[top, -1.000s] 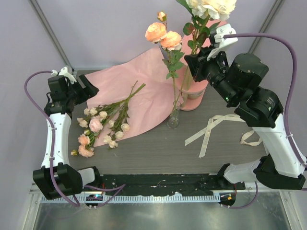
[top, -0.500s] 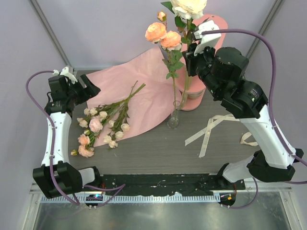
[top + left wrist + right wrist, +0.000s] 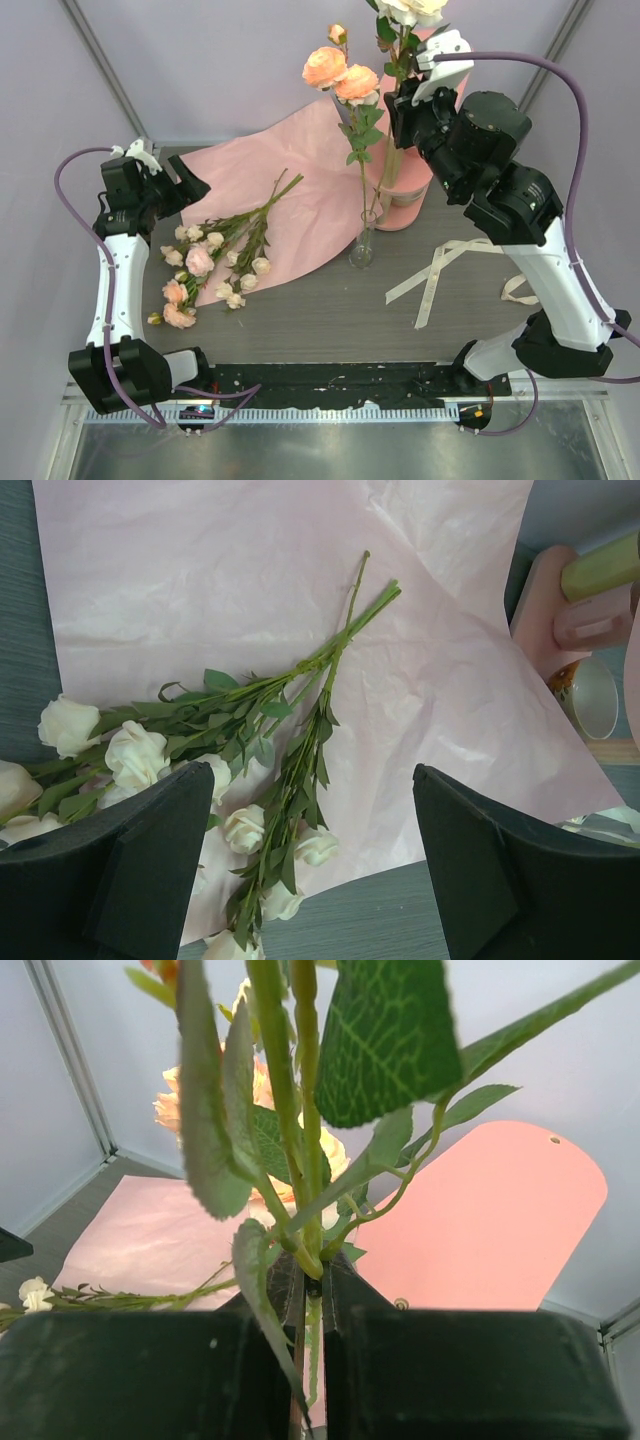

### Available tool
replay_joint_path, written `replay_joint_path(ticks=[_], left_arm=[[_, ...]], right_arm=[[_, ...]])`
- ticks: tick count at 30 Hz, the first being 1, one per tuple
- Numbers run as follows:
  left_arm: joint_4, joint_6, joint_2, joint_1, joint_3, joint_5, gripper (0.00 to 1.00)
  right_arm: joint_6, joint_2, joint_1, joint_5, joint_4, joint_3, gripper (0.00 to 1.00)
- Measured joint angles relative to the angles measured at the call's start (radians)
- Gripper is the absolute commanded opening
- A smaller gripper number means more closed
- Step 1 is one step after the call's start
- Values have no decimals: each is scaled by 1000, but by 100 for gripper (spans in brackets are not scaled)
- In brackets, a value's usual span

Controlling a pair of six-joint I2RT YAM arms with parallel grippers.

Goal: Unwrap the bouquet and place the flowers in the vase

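Note:
My right gripper is holding the upright stem still high above the vase, so I need to bring it down toward the vase's opening (image 3: 369, 214) beside the peach roses next.
The bouquet's pink paper (image 3: 310, 195) lies flat on the table, with loose flowers (image 3: 215, 255) on its left part. Those cream roses and green stems (image 3: 270, 695) lie under my left gripper (image 3: 315, 870), which hovers open and empty. The small clear vase (image 3: 362, 248) stands at the paper's right edge and holds peach roses (image 3: 340, 72). My right gripper (image 3: 398, 100) is shut on the stem of a tall cream rose (image 3: 412, 8), high and a little right of the vase. Its fingers pinch the leafy stem (image 3: 312, 1210) upright.
A pink tiered shelf (image 3: 412, 190) stands right behind the vase, its panel (image 3: 500, 1210) close to the held stem. The cream ribbon (image 3: 440, 262) lies loose on the grey table (image 3: 300, 310) to the right of the vase.
My right arm has moved a little toward the back with the cream rose. The left arm and the lying flowers have stayed put.

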Motion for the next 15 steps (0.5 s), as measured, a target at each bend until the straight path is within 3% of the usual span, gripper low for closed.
replay_joint_path(ticks=[6, 15], left_arm=[[0, 0, 0, 0, 0, 1, 85], [0, -1, 0, 0, 0, 11, 85]], right_arm=[[1, 2, -7, -3, 37, -61, 1], [26, -78, -24, -23, 170, -392, 1]])
